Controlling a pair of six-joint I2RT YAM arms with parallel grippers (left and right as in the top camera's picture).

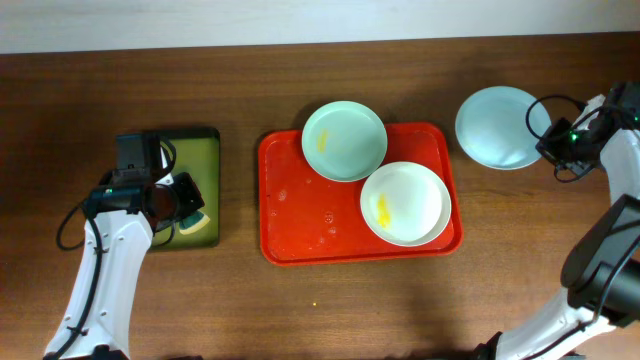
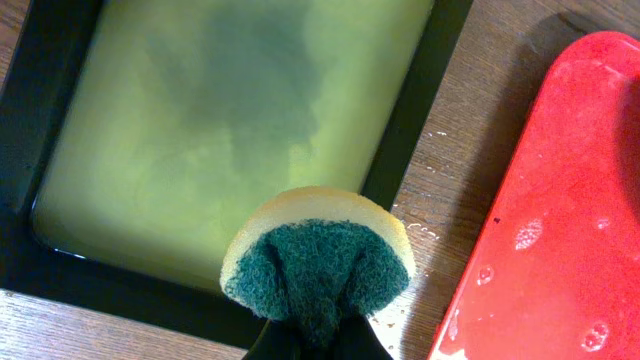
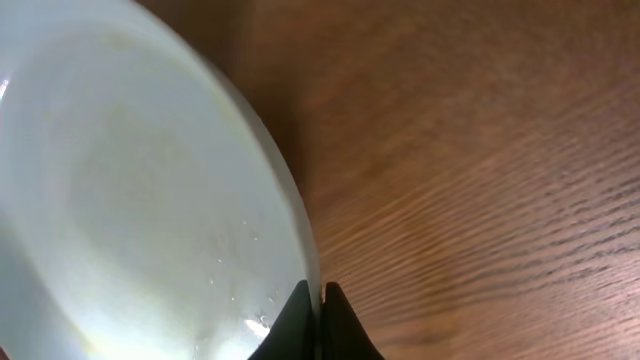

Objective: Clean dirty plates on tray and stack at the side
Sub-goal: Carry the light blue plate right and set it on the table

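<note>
Next, my right gripper moves down and sets the mint-blue plate on the bare wood (image 1: 501,130) beside the red tray, since the inside of the plate looks free of smears.
The red tray (image 1: 290,200) lies mid-table. On it sit a mint-blue plate (image 1: 345,140) with a yellow smear at the back and a white plate (image 1: 405,203) with a yellow smear at the right. A second mint-blue plate (image 1: 500,127) is off the tray at the right; its inside (image 3: 130,200) looks free of smears. My right gripper (image 1: 548,143) is shut on this plate's rim (image 3: 318,300). My left gripper (image 1: 190,205) is shut on a yellow and green sponge (image 2: 318,265) above the near right corner of the olive-green tray (image 2: 220,120).
The black-rimmed olive-green tray (image 1: 200,150) stands left of the red tray, with bare wood between them. Water drops and smudges lie on the red tray's left half (image 2: 560,230). Cables hang beside both arms.
</note>
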